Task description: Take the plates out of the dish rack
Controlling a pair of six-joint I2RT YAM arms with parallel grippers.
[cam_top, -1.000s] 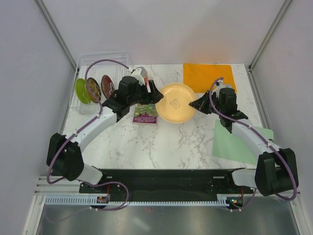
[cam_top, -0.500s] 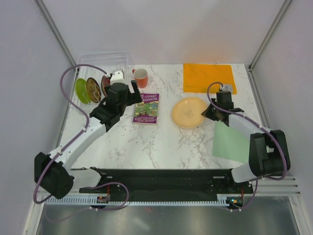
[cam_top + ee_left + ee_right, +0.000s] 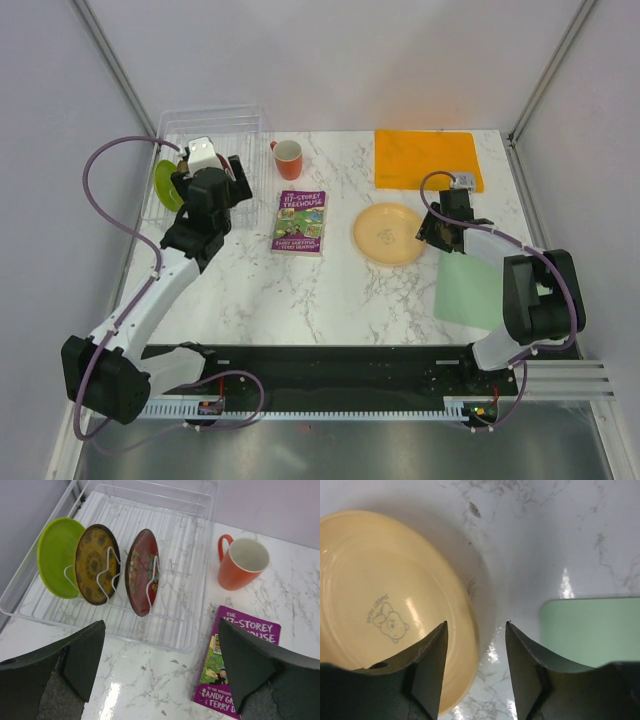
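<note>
The dark red plate has empty rack beside it, so the left gripper will move down and outward next, with its fingers astride its near rim (image 3: 135, 600).
The clear dish rack (image 3: 250, 122) (image 3: 192, 555) stands at the table's back left corner. Three plates stand upright in it: a lime-green one (image 3: 54, 555), a brown-and-yellow one (image 3: 94, 562) and a dark red one (image 3: 142, 572). My left gripper (image 3: 211, 173) (image 3: 161, 652) hovers wide open over the table just in front of the rack, holding nothing. The pale-yellow plate (image 3: 388, 232) (image 3: 380, 605) lies flat on the marble. My right gripper (image 3: 432, 226) (image 3: 477, 625) is open astride its right rim, one finger over the plate and one over the table.
An orange-red mug (image 3: 288, 158) (image 3: 242, 562) stands right of the rack. A purple book (image 3: 300, 221) (image 3: 240, 665) lies between rack and yellow plate. An orange mat (image 3: 425, 158) lies at the back right, a green mat (image 3: 470, 290) (image 3: 590, 630) beside my right gripper.
The right gripper carried the yellow plate to the right, set it flat and opened. The left arm swung left from the plate back to the rack, opening wide.
</note>
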